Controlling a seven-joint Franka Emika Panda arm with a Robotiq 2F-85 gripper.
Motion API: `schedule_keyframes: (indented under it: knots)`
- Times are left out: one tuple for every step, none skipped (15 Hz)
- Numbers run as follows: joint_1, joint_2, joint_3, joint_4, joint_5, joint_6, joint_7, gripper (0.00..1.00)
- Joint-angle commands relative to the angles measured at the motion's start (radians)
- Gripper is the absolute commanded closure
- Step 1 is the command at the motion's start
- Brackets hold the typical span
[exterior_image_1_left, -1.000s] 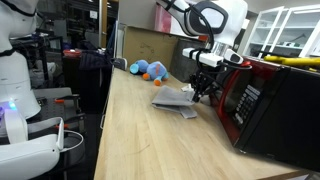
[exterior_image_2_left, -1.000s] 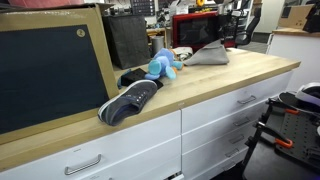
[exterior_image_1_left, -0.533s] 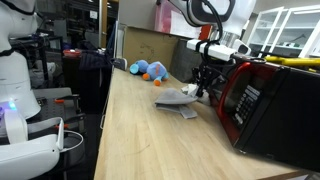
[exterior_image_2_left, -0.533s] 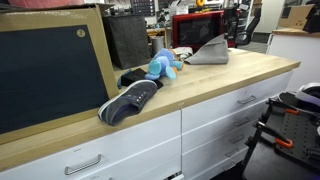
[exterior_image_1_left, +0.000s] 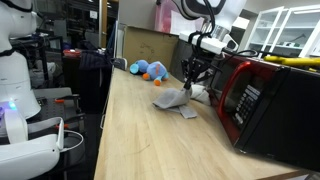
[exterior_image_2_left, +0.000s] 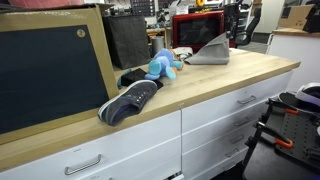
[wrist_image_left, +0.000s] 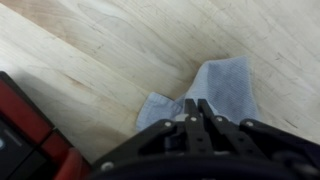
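Observation:
My gripper rises next and carries the cloth's upper corner across the wooden counter toward its open front edge, clear of the red microwave close beside the cloth.
My gripper (exterior_image_1_left: 192, 74) is shut on a corner of a grey cloth (exterior_image_1_left: 174, 99) and holds that corner up off the wooden counter (exterior_image_1_left: 135, 135), while the cloth's far end still lies on the wood. In the wrist view the closed fingertips (wrist_image_left: 191, 106) pinch the cloth (wrist_image_left: 222, 80), which hangs below them over the counter. In an exterior view the cloth (exterior_image_2_left: 208, 50) rises to a peak under the gripper (exterior_image_2_left: 228, 36), just in front of the red microwave (exterior_image_2_left: 193, 29).
A red and black microwave (exterior_image_1_left: 268, 102) stands close beside the gripper. A blue plush toy (exterior_image_1_left: 150, 70) lies farther back on the counter. A dark shoe (exterior_image_2_left: 130, 100) and a large cardboard box with a dark side are at the other end of the counter.
The gripper has risen and moved away from the microwave front, pulling the cloth's corner up with it. The cloth, already in a peak before, now stands a little higher.

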Motion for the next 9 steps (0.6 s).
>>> schedule_keyframes:
  knots:
    - [0.035,-0.087,-0.003,-0.085,0.020,-0.049,-0.012,0.99]
    - [0.045,-0.102,-0.003,-0.100,0.024,-0.060,-0.010,0.99]
    - [0.054,-0.118,-0.004,-0.115,0.027,-0.070,-0.010,0.99]
    - [0.066,-0.134,-0.004,-0.133,0.028,-0.078,-0.009,0.99]
    - [0.075,-0.150,-0.006,-0.150,0.027,-0.083,-0.010,0.99]
    - [0.085,-0.167,-0.006,-0.171,0.025,-0.088,-0.011,0.99]
    - [0.094,-0.183,-0.008,-0.188,0.025,-0.090,-0.012,0.99]
    - [0.103,-0.201,-0.008,-0.213,0.024,-0.085,-0.013,0.99]
    - [0.112,-0.222,-0.009,-0.241,0.024,-0.078,-0.016,0.99]
